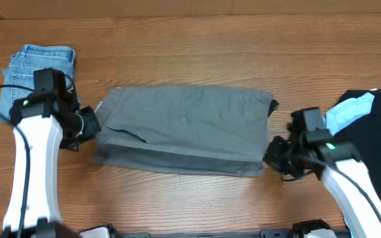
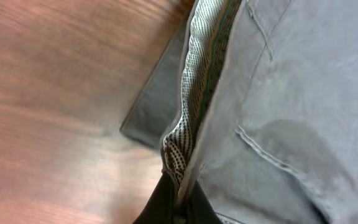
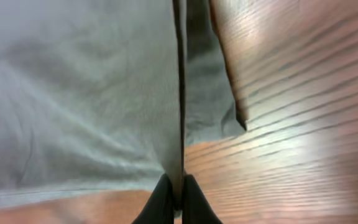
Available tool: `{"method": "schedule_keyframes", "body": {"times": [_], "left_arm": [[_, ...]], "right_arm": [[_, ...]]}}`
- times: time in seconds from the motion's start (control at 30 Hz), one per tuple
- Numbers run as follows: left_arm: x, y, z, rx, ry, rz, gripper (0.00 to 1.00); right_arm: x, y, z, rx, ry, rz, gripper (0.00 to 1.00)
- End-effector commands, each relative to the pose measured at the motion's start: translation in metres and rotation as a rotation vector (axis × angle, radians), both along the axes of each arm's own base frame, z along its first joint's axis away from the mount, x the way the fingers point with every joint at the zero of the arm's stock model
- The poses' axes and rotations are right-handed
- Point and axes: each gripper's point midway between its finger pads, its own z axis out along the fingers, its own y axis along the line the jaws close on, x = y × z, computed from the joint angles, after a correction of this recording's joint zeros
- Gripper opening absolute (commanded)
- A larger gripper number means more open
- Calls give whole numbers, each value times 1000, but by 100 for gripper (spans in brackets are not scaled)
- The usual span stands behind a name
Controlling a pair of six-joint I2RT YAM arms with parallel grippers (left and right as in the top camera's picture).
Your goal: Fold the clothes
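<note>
My left gripper carries the pinched waistband outward to the bare table beside the denim next and lets go of it, since the shorts [image 1: 184,129] lie folded.
The grey shorts [image 1: 184,129] stretch across the middle of the table, folded lengthwise, their top layer held up off it by both grippers. My left gripper [image 1: 92,124] is shut on their left end, pinching the waistband with its dotted pale lining [image 2: 185,134]. My right gripper [image 1: 272,154] is shut on the right end, pinching a thin fabric edge [image 3: 180,124]. In the wrist views the left gripper [image 2: 178,200] and right gripper [image 3: 178,196] each show dark fingers closed on cloth. Folded light-blue denim [image 1: 35,69] lies at the far left. A black garment [image 1: 379,122] and a sky-blue one [image 1: 346,109] lie at the far right.
The wooden table [image 1: 197,46] stretches behind the shorts. The denim sits just behind my left arm, and the black and sky-blue pile sits just behind my right arm.
</note>
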Motion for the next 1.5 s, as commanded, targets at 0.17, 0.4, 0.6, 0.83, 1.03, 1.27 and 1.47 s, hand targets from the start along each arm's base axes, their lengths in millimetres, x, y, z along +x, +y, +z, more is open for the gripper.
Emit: {"method": "schedule_keyframes", "body": {"times": [0.17, 0.4, 0.6, 0.83, 1.03, 1.27, 1.47], "left_arm": [[-47, 5, 54, 82, -83, 74, 4], [-77, 12, 79, 163, -155, 141, 4], [-34, 19, 106, 197, -374, 111, 4], [38, 29, 107, 203, -503, 66, 4], [118, 32, 59, 137, -523, 21, 4], [171, 52, -6, 97, -504, 101, 12], [166, 69, -11, 114, -485, 135, 54]], "right_arm": [[-5, -47, 109, -189, -318, -136, 4], [2, -50, 201, -167, -517, -172, 4], [65, -45, 210, -182, -574, -188, 4], [174, -48, 155, -345, -549, -128, 4], [277, -45, 108, -379, -668, -98, 4], [361, -34, 100, -282, -928, -98, 25], [360, -46, 89, -268, -894, -89, 88]]}}
